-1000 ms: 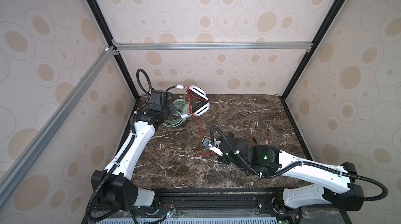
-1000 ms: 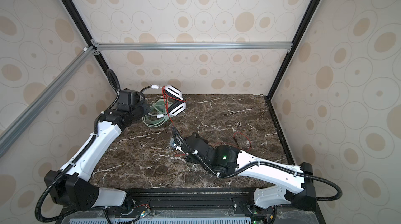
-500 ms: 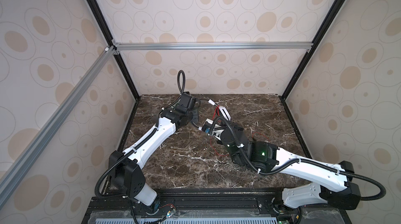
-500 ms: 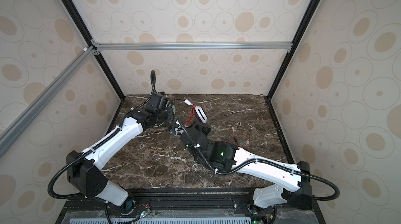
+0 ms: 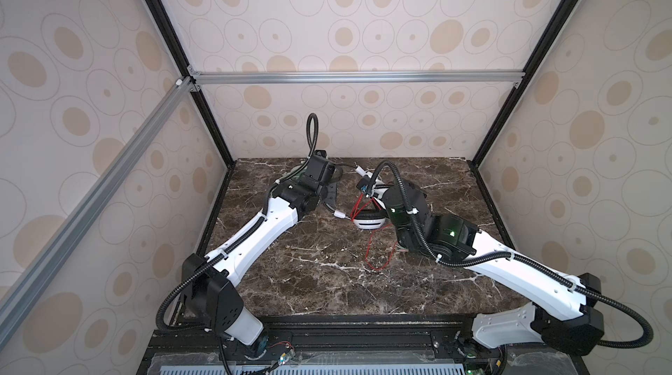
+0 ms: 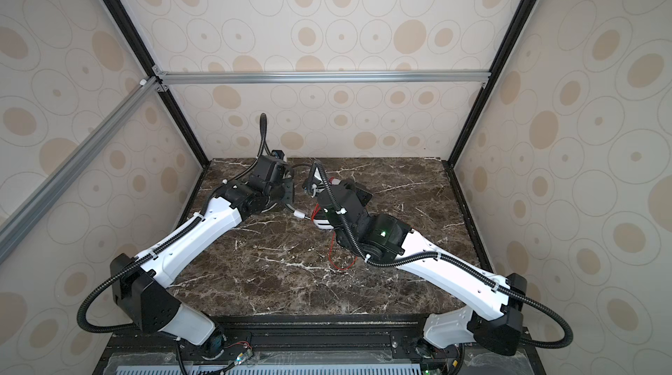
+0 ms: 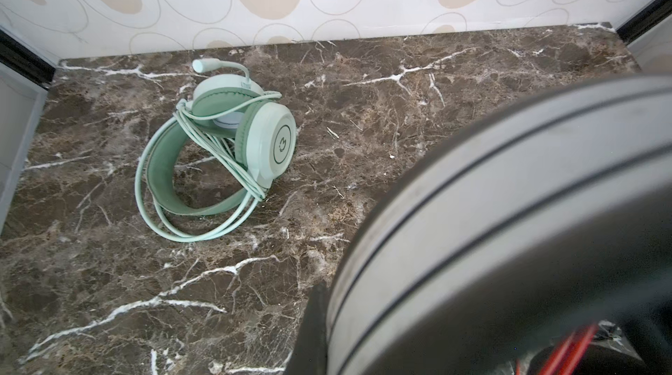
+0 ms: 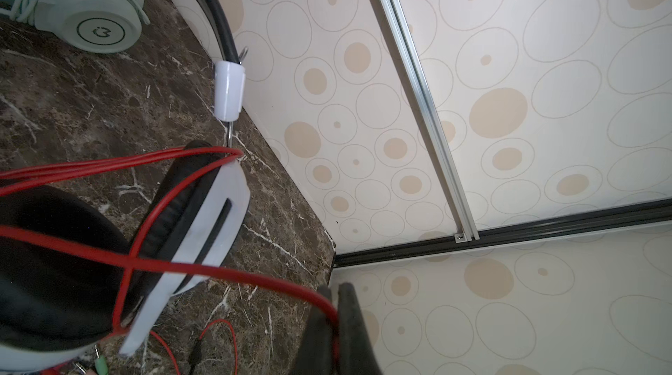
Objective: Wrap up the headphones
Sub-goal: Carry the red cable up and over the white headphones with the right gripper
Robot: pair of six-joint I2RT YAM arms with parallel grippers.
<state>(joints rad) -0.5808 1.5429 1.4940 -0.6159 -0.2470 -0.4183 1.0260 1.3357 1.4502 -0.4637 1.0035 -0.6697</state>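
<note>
My right gripper will next move outward past the headband's white slider (image 5: 359, 170) and let go of the thin red cable beyond it, because that slider is outward of the gripper.
The white-and-black headphones hang over the middle of the marble table; their earcup (image 5: 369, 223) (image 6: 322, 224) shows in both top views. My left gripper (image 5: 329, 197) is shut on the headband (image 7: 509, 209), which fills the left wrist view beside one dark finger (image 7: 312, 326). My right gripper (image 8: 336, 304) is shut on the thin red cable (image 8: 218, 271), which crosses the white earcup (image 8: 203, 217) in several strands. Slack red cable (image 5: 378, 246) lies on the table. The mint-green headphones (image 7: 218, 144) (image 8: 91, 9) rest at the back left with their pale cable wound round them.
The dark marble table (image 5: 327, 282) is boxed in by patterned walls and black posts. An aluminium rail (image 5: 345, 77) crosses above the back. The cable's plugs (image 8: 98, 362) lie near the right wrist. The left arm hides most of the green headset in both top views.
The left arm moved a short way right, toward the table's middle, bringing the white-and-black headset along. The right gripper rose from the front centre toward the back, pulling the red cable.
</note>
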